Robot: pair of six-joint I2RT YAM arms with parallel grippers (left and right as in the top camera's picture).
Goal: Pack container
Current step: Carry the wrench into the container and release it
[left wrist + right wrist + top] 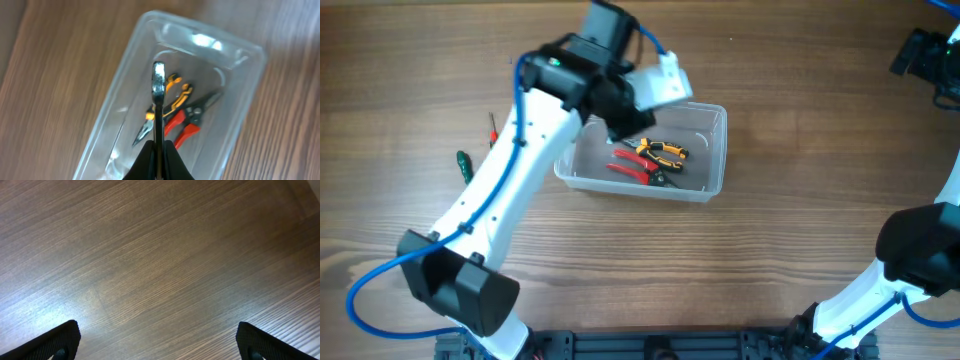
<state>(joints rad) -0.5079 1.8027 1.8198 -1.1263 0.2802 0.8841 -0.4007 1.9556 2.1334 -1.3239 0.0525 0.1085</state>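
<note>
I need to bring my left gripper down into the clear plastic container (712, 150) next and release the thin metal wrench over the red-handled cutters, because they are below the gripper.
The clear plastic container (712, 150) sits at the table's middle; it also shows in the left wrist view (235, 135). Inside lie yellow-handled pliers (662, 150) and red-handled cutters (638, 170), also seen in the left wrist view as the pliers (172, 95) and the cutters (187, 125). My left gripper (159, 150) is shut on a thin metal wrench (158, 95) and holds it above the container's inside. In the overhead view the left gripper (620, 125) is over the container's left end. My right gripper (160, 345) is open and empty over bare wood.
A green-handled screwdriver (463, 163) and a red-handled tool (492, 130) lie on the table left of the left arm. The right arm (920, 240) stands at the right edge.
</note>
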